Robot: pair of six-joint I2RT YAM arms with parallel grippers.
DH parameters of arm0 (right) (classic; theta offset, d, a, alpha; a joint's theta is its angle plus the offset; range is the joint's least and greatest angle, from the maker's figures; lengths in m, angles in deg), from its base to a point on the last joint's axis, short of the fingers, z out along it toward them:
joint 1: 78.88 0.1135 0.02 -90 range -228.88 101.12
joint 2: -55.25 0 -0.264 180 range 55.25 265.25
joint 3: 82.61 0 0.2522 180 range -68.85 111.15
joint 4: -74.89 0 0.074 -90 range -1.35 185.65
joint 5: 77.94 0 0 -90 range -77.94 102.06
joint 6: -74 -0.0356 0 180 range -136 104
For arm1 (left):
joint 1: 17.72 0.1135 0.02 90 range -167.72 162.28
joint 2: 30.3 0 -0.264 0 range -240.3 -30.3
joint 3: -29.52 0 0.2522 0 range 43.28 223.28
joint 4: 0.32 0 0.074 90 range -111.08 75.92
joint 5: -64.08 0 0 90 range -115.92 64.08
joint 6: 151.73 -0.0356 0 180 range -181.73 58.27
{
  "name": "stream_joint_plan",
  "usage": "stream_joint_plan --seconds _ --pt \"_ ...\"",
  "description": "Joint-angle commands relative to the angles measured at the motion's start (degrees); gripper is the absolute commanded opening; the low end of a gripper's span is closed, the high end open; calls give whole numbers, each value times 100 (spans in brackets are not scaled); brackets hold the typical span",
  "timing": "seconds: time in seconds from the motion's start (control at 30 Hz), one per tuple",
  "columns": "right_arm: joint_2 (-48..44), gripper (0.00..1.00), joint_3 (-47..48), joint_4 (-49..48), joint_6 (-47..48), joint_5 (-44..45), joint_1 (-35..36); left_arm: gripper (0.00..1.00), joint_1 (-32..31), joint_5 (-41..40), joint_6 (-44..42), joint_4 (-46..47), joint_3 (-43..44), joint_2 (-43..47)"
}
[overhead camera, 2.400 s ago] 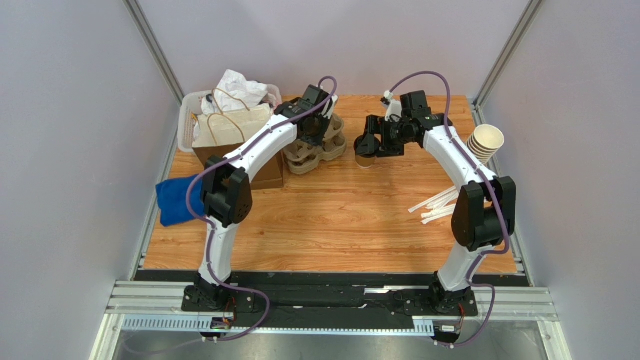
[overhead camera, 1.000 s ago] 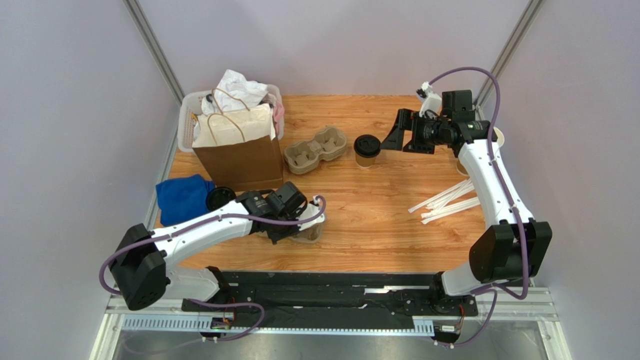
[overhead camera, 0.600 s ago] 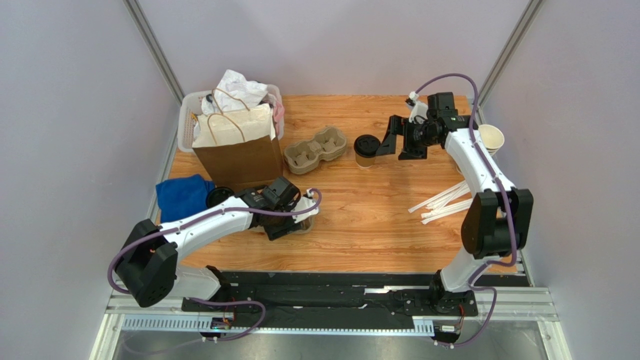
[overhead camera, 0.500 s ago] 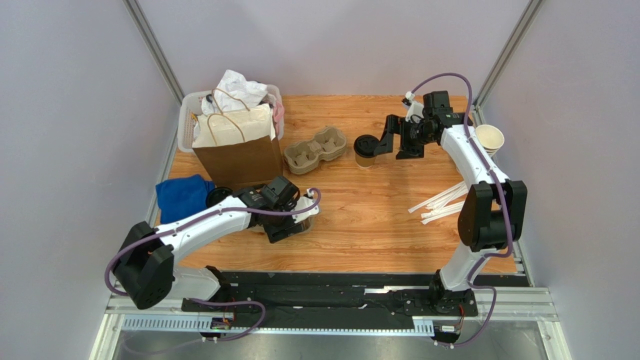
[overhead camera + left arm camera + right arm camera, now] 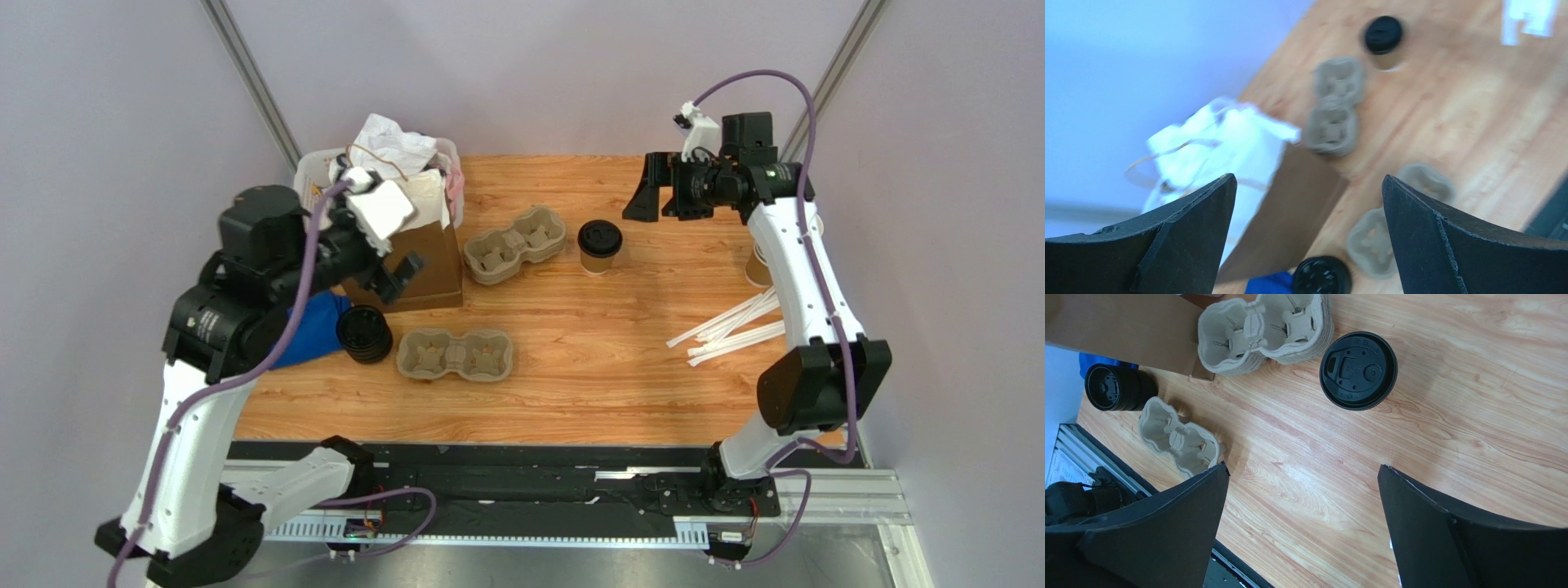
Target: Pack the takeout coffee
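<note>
The bag's brown rim stands free below, so I will lower my open left gripper, moving to the left in the top view, until its fingers straddle that rim.
The takeout coffee [image 5: 600,243], a tan cup with a black lid, stands upright at the back middle of the table and shows in both wrist views [image 5: 1382,35] [image 5: 1358,370]. My right gripper [image 5: 658,199] hovers open to its right and above it, apart from it, with only bare wood between its jaws [image 5: 1303,467]. The left gripper [image 5: 395,260] is raised high over the brown paper bag [image 5: 432,277], open and empty [image 5: 1308,178]. A single pulp cup carrier [image 5: 454,354] lies flat on the table in front of the bag.
A stack of cup carriers [image 5: 515,243] sits left of the coffee. Black lids [image 5: 363,333] are stacked beside a blue cloth [image 5: 294,337]. A white bin [image 5: 303,186] stands behind the bag. White straws [image 5: 730,331] lie at the right, near lidless cups [image 5: 757,265].
The left gripper has opened, left the single carrier on the table and risen up and back over the bag. The right gripper has drawn back slightly from the coffee.
</note>
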Motion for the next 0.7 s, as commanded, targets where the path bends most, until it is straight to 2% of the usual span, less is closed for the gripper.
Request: stream_joint_plan --seconds 0.0,0.07,0.1,0.13,0.2,0.3,0.43,0.67 --pt "-658 98 -60 161 293 39 -56 96 1632 202 -96 -268 278 -116" --pt "-781 98 -104 187 302 40 -56 96 2423 771 -157 -232 305 -221" --pt "-825 98 -131 196 310 31 -64 96 3114 1000 -210 -232 270 -265" --pt "-843 98 -140 205 311 31 -73 96 3330 1307 -350 -214 209 -352" --pt "-861 98 -140 231 293 13 -64 96 3743 1284 -693 -153 -27 -458" --pt "-896 98 -157 266 275 -83 -64 94 4192 1853 -1124 -196 -239 -704" --pt "-843 98 -149 398 293 -180 -64 93 4211 2241 -1791 -320 -512 -977" --pt "-756 98 -78 486 232 -250 -64 93 4203 2417 -2266 638 -1408 -1082"
